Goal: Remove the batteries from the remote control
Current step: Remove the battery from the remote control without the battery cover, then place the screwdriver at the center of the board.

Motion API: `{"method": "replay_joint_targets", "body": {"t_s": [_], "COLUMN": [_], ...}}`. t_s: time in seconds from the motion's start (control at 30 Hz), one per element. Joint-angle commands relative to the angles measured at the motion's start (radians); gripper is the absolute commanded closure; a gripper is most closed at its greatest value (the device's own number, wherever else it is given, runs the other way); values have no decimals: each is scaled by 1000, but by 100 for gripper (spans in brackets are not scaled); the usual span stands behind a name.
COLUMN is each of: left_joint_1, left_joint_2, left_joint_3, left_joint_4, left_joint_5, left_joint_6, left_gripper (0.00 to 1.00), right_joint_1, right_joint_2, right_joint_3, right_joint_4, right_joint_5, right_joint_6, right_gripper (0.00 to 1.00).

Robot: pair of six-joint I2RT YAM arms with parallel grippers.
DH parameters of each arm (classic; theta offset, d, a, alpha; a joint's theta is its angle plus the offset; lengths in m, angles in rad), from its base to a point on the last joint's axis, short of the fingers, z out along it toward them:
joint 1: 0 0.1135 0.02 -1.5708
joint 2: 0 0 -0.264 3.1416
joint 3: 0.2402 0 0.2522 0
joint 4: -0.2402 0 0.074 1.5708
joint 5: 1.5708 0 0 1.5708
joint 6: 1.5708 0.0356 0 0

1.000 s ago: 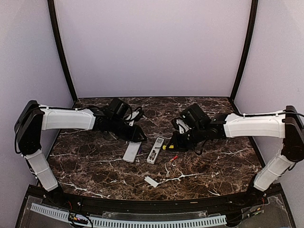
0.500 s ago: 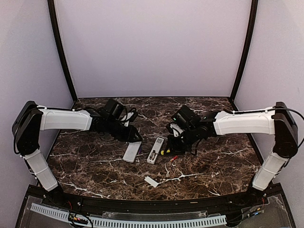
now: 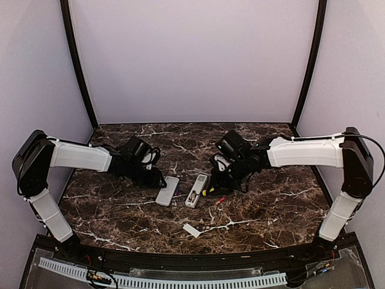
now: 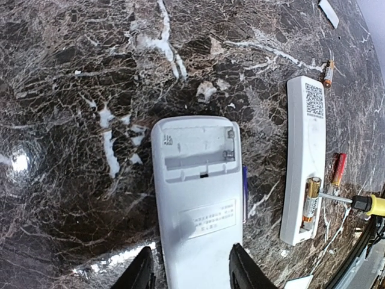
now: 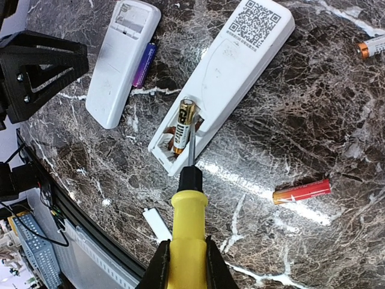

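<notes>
The screwdriver goes up, outward and down with my right gripper next, for release on the tabletop beside the farther loose cell. The gold battery's end stands raised.
Two white remotes lie face down mid-table. The left remote has an empty battery bay, and a purple cell lies against its side. My left gripper is open, held clear above and to the left of that remote. The right remote holds a gold battery in its open bay. My right gripper is shut on the yellow-handled screwdriver, whose tip rests at that gold battery. A red battery lies loose on the table right of the remote. Another loose cell lies farther off.
A flat white back cover lies nearer the front edge and also shows in the right wrist view. The dark marble table ends at a black front rail. Both arms reach in from the sides toward the middle.
My left gripper has drawn back to the left, off the left remote. My right gripper has moved left and down with the screwdriver, toward the right remote's bay.
</notes>
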Motion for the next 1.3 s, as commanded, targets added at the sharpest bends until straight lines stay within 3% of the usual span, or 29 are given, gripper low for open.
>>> {"method": "replay_joint_targets", "body": {"t_s": [0.0,0.23,0.53,1.0,1.27], "left_joint_1": [6,8,7,7,17], "left_joint_2": [-36,9,41,-17,-101], "left_joint_3": [-36,-59,-66,-76,-77], "left_joint_4": [-5,28,92,117,115], "left_joint_5": [-37,21,120,62,-16], "left_joint_6": [-19,-31,-30,-36,-26], "left_gripper": [56,55,62,61,51], "right_joint_1": [-24,-48,-50,-51,-76], "right_joint_2": [1,-3,-18,-122,-236], "right_joint_3": [-45,-83,-98,-116,-226], "right_joint_4": [143,254,365,254,306], "right_joint_5": [-138,-253,-329,-87,86], "right_joint_6": [40,69,91,34,43], "right_gripper": [100,100,100,100,100]}}
